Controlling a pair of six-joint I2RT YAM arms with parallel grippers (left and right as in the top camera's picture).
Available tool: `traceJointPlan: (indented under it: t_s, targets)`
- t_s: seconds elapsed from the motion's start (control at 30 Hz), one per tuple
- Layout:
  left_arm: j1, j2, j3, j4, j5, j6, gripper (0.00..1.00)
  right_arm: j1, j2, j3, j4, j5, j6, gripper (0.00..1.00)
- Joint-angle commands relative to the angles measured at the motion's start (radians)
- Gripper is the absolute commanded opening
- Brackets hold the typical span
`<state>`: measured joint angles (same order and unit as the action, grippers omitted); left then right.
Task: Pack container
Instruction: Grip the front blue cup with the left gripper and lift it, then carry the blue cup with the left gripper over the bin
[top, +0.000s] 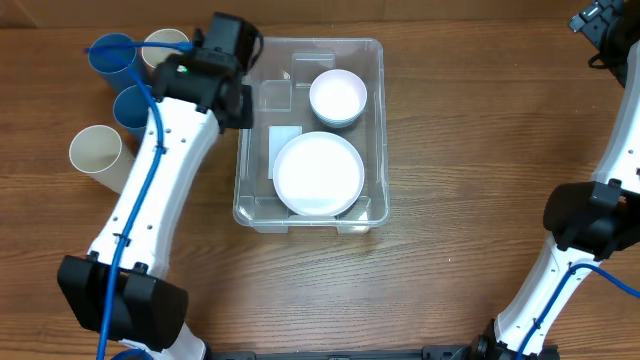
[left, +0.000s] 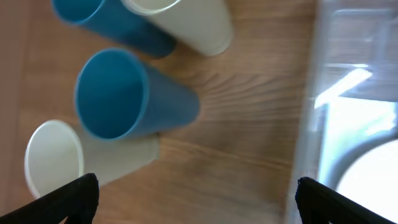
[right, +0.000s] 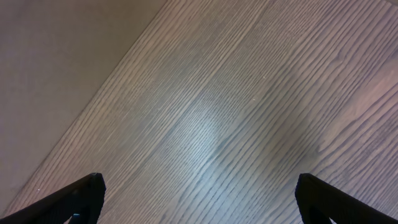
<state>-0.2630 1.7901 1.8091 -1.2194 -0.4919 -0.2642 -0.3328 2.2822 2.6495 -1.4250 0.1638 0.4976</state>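
Note:
The table under my fingers is bare, so my left gripper will next move away from the container and down onto the nearer blue cup's side (top: 143, 108) (left: 145, 98).
The clear container (top: 262, 195) sits at the table's middle. It holds a large white bowl (top: 318, 173), a small white bowl (top: 337, 97) and its white label (top: 284, 138). My left gripper (top: 226, 55) hovers by the container's far left corner. In the left wrist view it is open and empty (left: 196, 202) above bare table. There it sits between a blue cup (left: 118, 93) and the container's wall (left: 309, 124). My right gripper (top: 600, 25) is at the far right. It is open and empty (right: 199, 199) above bare wood.
Left of the container stand two blue cups (top: 112, 55) (top: 133, 105) and two cream cups (top: 165, 45) (top: 96, 150). The left wrist view shows a cream cup (left: 56, 158) beside the blue one, with two more cups behind (left: 186, 22).

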Motion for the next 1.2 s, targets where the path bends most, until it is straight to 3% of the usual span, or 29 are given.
traceJointPlan:
  t_s: [0.0,0.27,0.63,1.17]
  targets:
    - [0.058,0.007,0.021,-0.031,-0.023,-0.052,1.00,0.000,-0.047,0.032,0.005,0.007,0.004,1.00]
    - [0.103,0.015,0.021,-0.047,-0.018,-0.050,0.95,0.000,-0.047,0.032,0.005,0.007,0.004,1.00]
    - [0.131,0.036,0.021,-0.059,-0.043,-0.051,0.96,0.000,-0.047,0.032,0.005,0.007,0.004,1.00]
    - [0.172,0.215,0.021,0.007,-0.042,0.013,0.97,0.000,-0.047,0.032,0.005,0.007,0.005,1.00]
